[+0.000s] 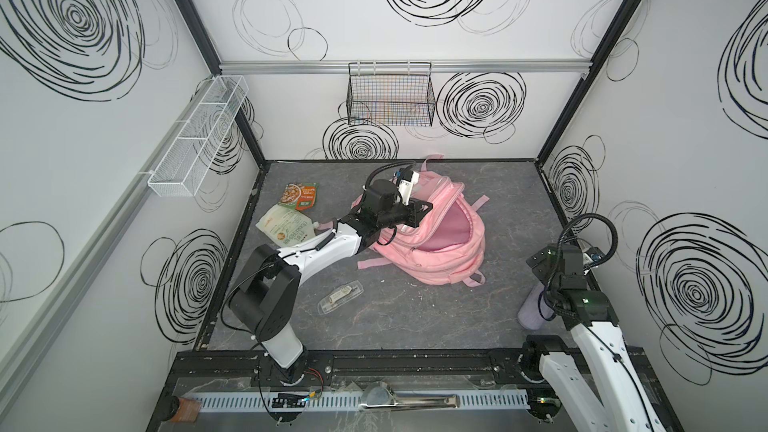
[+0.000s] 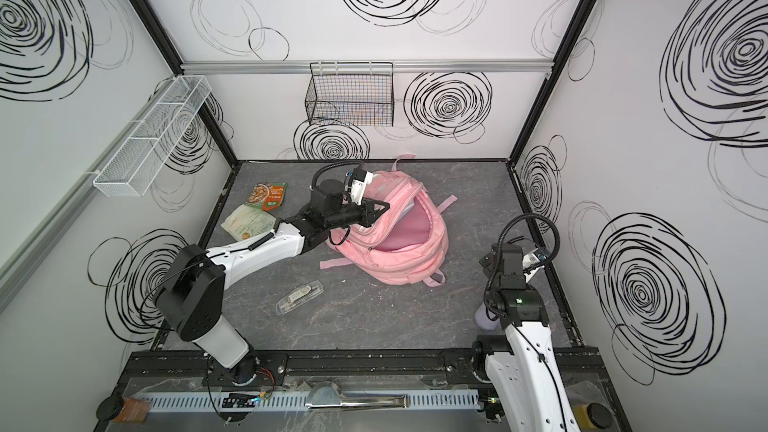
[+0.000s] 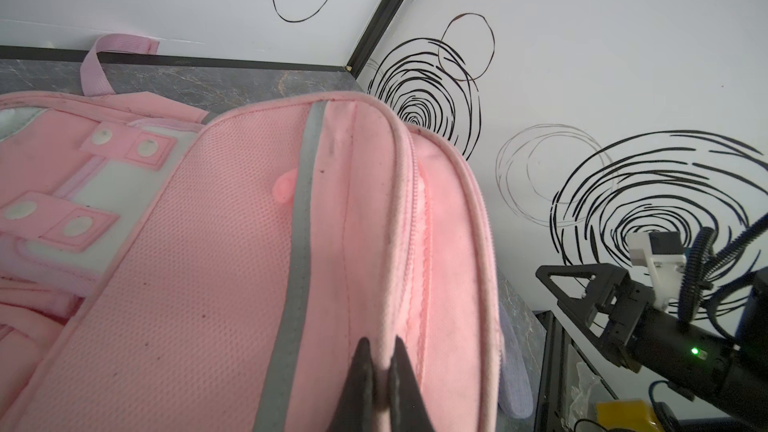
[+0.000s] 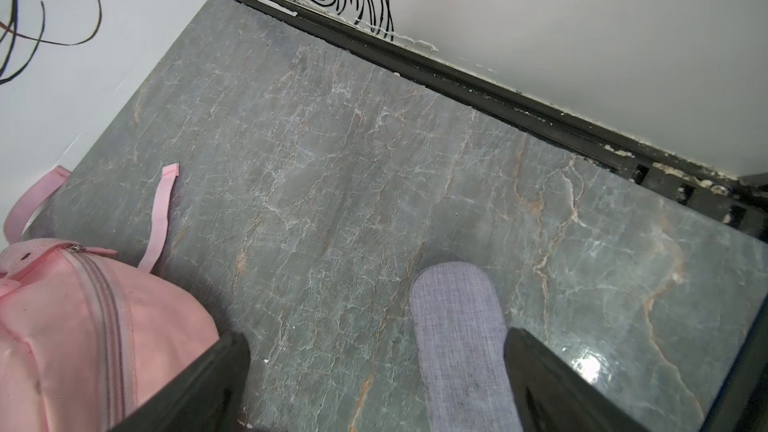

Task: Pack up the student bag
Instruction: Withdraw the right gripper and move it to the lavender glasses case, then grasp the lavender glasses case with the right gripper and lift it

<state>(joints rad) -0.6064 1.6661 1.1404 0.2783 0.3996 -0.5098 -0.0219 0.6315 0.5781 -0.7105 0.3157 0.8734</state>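
Note:
The far rounded end of the lilac pouch (image 4: 457, 338) comes between my right gripper's open fingers next as they move down astride it, since it lies on the floor below.
The student bag (image 1: 440, 257) (image 2: 405, 261) is a large pink backpack lying on the grey floor right of centre, its main compartment unzipped and gaping so the darker pink lining shows. My left gripper (image 1: 424, 207) (image 2: 384, 206) (image 3: 382, 351) is shut on the piped rim of the student bag's (image 3: 208, 284) opening and holds that edge up. At the right front, my right gripper (image 1: 536, 263) (image 2: 486, 261) (image 4: 378, 351) hangs open above the floor. A lilac fabric pouch (image 4: 457, 338) (image 1: 534, 309) lies below it, near one finger, with the student bag (image 4: 62, 326) beside the other finger.
Two snack packets (image 1: 301, 197) (image 1: 284, 228) lie at the back left, and a clear plastic case (image 1: 340, 297) lies on the floor in front of the bag. A black wire basket (image 1: 390, 93) hangs on the back wall and a white one (image 1: 199, 135) on the left wall.

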